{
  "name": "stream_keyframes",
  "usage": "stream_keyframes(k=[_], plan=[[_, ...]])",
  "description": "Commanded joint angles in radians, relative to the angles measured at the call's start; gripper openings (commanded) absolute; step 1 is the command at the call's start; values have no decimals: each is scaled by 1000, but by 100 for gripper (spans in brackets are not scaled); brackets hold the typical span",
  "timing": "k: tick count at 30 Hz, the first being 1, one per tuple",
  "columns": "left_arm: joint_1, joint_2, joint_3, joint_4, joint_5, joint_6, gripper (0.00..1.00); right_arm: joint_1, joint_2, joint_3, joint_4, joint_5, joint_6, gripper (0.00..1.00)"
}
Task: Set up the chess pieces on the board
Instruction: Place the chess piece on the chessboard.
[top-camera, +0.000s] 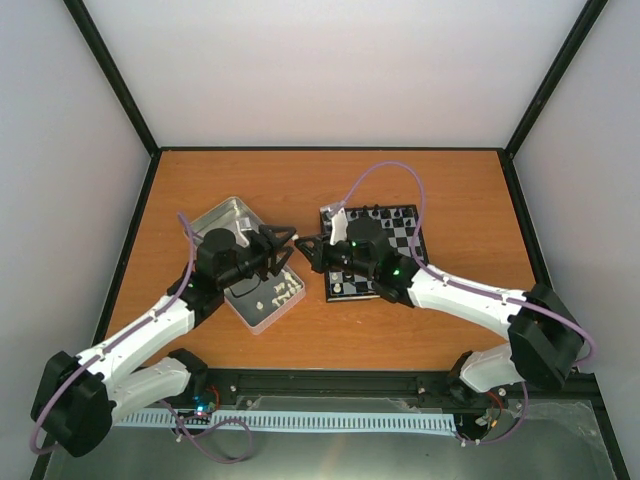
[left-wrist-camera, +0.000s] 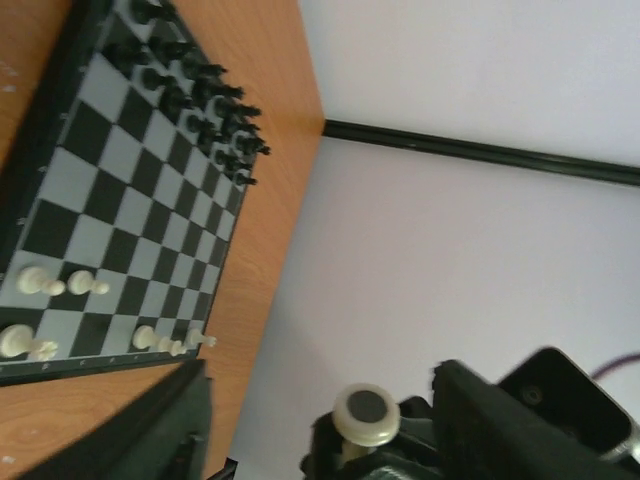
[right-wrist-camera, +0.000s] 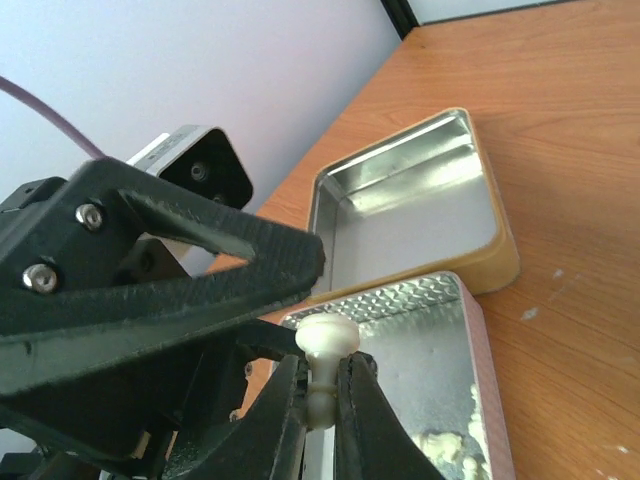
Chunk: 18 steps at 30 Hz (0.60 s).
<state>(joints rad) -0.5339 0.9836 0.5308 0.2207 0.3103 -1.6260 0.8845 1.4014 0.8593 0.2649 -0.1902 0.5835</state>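
Observation:
Next, my right gripper swings to its right in the top view, tilts down and releases onto the empty light square below that extends the front pair of white pieces.
Between the tin and the board my two grippers meet tip to tip. My right gripper is shut on the stem of a white chess piece, whose round base points at the left wrist camera. My left gripper is open, with its fingers standing apart on either side of that piece. In the left wrist view the board carries a few white pieces along one edge and black pieces along the far edge.
An open silver tin lies left of the board. One half is bare and the other holds several loose white pieces. The left arm reaches over the tin. The right arm crosses the board's near side.

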Motion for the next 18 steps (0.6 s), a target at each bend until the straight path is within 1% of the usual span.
stream_keyframes(k=[1, 3, 4, 5, 6, 8, 10, 13, 16, 18], plan=[[5, -50, 101, -278, -136, 137, 70, -13, -59, 96, -257, 49, -28, 3], [5, -98, 111, -361, -245, 225, 78, -50, -56, 150, -480, 16, -42, 3], [5, -124, 113, -385, -307, 313, 78, -74, -50, 173, -581, -12, -59, 3], [5, -148, 114, -410, -366, 374, 79, -94, -42, 196, -687, -23, -74, 3], [5, -167, 115, -466, -419, 417, 83, -108, -35, 214, -785, -26, -99, 3], [5, -200, 111, -499, -491, 562, 86, -122, -28, 232, -929, 11, -147, 3], [5, -220, 127, -564, -542, 655, 87, -133, -22, 246, -1050, 73, -176, 3], [5, -237, 167, -618, -542, 833, 88, -161, 15, 272, -1138, 95, -222, 3], [5, -237, 206, -669, -533, 951, 89, -163, 108, 331, -1220, 127, -262, 3], [5, -237, 212, -684, -513, 1004, 93, -163, 170, 360, -1250, 168, -283, 3]])
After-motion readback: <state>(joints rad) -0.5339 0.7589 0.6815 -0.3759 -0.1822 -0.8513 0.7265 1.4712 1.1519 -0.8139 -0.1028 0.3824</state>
